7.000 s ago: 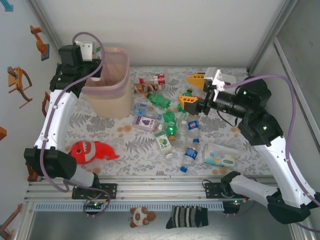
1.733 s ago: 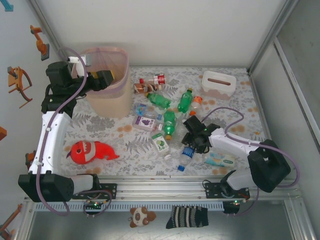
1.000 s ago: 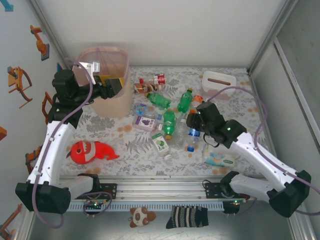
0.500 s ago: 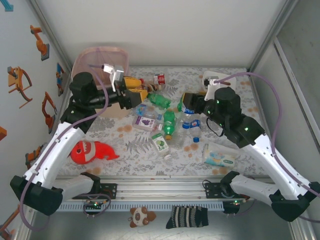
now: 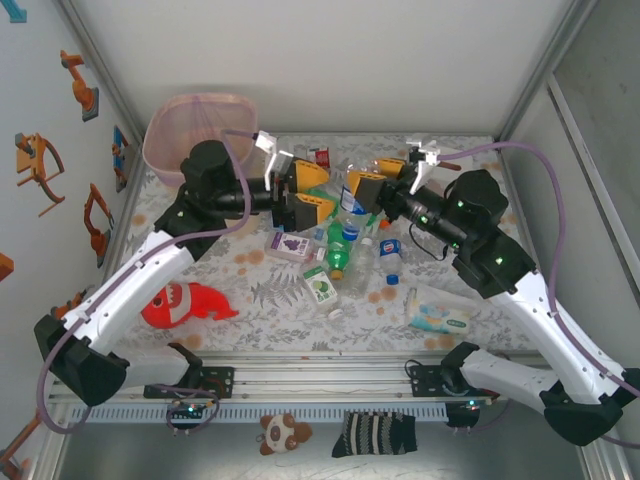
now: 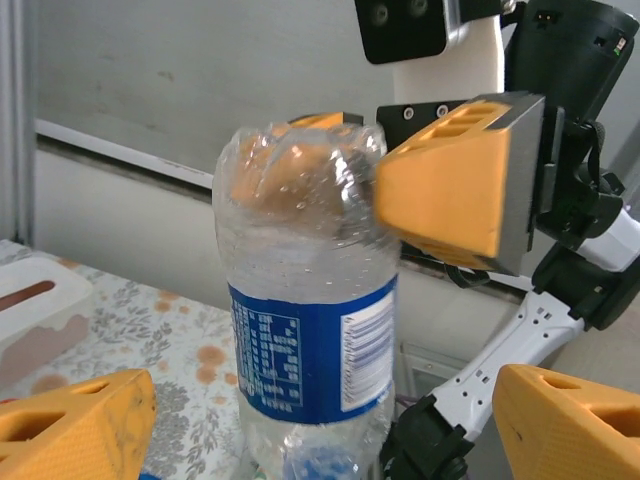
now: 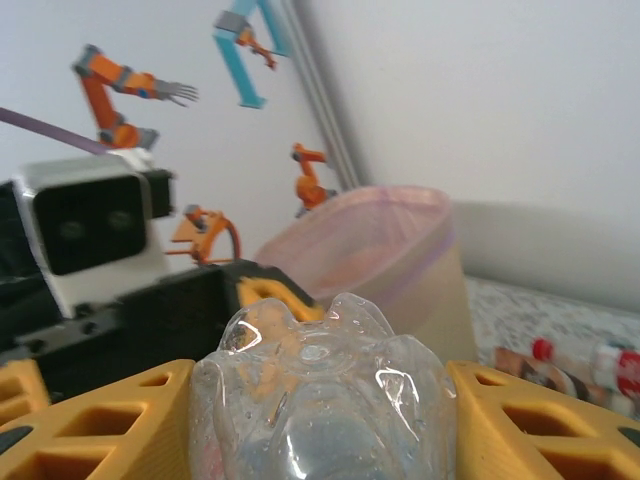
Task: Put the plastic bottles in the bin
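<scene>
My left gripper should next move its open fingers forward around the blue label [image 5: 352, 203] [image 6: 315, 355], as the clear bottle hangs ahead of it and my right gripper covers the bottle's base.
My right gripper [image 5: 357, 193] is shut on the base of a clear plastic bottle [image 5: 347, 218] with a blue label, which hangs cap down above the middle of the table. In the right wrist view the bottle's base [image 7: 325, 370] sits between my yellow fingers [image 7: 110, 420]. My left gripper [image 5: 325, 192] faces it, open. Its fingers [image 6: 80, 425] stand wide on both sides of the bottle [image 6: 310, 330] without touching. The pink bin [image 5: 195, 125] stands at the back left, behind the left arm. Several more bottles lie below, among them a green one [image 5: 338, 250] and a clear one [image 5: 388, 255].
A red plush fish [image 5: 180, 303] lies at the front left and a pale wipes pack [image 5: 438, 310] at the front right. Two small juice cartons [image 5: 290, 243] lie among the bottles. Walls close in the table on three sides.
The right gripper has lifted the clear bottle and carried it left and back. The left arm has swung away from the bin toward it, with its jaws spreading wider.
</scene>
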